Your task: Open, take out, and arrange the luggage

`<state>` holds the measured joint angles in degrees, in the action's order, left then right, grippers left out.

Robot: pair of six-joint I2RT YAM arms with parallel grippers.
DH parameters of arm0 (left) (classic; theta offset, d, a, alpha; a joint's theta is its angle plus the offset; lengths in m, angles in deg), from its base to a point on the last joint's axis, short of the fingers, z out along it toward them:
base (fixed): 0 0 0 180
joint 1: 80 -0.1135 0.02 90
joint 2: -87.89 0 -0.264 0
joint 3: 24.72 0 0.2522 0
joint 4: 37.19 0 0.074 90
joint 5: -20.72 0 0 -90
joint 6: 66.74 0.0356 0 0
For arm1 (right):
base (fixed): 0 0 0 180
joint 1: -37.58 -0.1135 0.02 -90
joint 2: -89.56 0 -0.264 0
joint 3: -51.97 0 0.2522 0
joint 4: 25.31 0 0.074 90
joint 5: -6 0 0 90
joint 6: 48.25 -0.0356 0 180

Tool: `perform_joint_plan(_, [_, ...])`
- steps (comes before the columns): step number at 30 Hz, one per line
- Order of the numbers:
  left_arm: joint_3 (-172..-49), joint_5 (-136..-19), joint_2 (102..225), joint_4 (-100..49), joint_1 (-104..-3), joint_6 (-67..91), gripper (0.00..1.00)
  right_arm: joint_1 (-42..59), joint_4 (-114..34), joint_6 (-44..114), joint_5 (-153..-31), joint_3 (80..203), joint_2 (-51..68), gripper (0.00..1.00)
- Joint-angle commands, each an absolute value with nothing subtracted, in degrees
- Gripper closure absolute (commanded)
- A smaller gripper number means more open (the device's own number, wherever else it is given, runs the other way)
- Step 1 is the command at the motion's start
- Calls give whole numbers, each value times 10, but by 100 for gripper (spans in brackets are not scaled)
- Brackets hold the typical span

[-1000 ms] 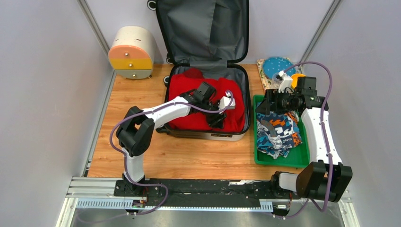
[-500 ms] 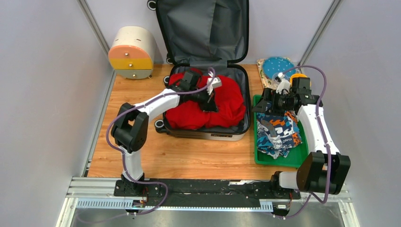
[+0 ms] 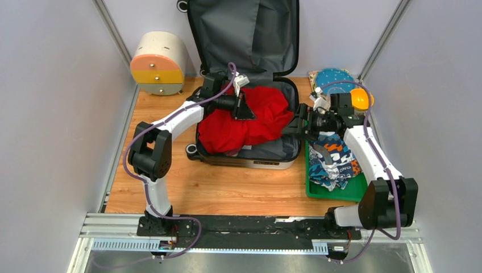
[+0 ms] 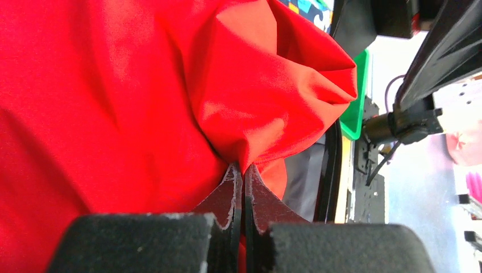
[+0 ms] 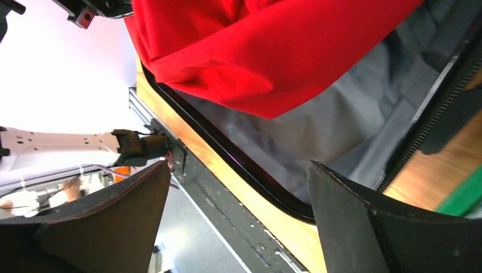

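Observation:
My right gripper should move open to the left in the top view, onto the red garment's edge nearest it, because my left gripper is pinching only another fold of the garment.
The luggage (image 3: 258, 161) lies open on the table, its grey-lined lid (image 3: 244, 34) standing against the back wall. A red garment (image 3: 250, 122) fills the lower half and is bunched up towards the lid. My left gripper (image 3: 243, 108) is shut on a fold of it. The left wrist view shows the red garment (image 4: 142, 85) pinched between the closed tips of the left gripper (image 4: 243, 170). My right gripper (image 3: 295, 124) stands open at the luggage's right rim. In its wrist view the right gripper (image 5: 239, 187) holds nothing, with the red garment (image 5: 273, 51) and grey lining (image 5: 341, 131) beyond.
A round cream drawer box (image 3: 158, 62) sits at the back left. A green tray (image 3: 311, 187) right of the luggage holds a patterned cloth (image 3: 335, 162). Behind it are a blue dotted disc (image 3: 334, 79) and an orange bowl (image 3: 360, 99). Walls close in both sides.
The left gripper shut on the red garment and pulled it up and back towards the lid. The right gripper moved left from the tray to the luggage's rim, opening wider.

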<state>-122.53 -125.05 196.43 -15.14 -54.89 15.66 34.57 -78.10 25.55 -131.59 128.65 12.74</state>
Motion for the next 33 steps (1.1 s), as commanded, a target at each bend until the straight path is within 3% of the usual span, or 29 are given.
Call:
perform_joint_plan(1, [-1235, -1278, 1931, -222, -569, 117, 100, 322, -707, 141, -1294, 1295, 106, 6])
perform_joint_plan(15, [-1153, -1302, 1893, -237, -549, 138, 100, 298, -618, -10, -1233, 1324, 26, 5])
perform_joint_plan(33, [-1185, -1261, 1908, 29, -434, 418, 100, 281, -563, 1, -1167, 1348, -58, 4])
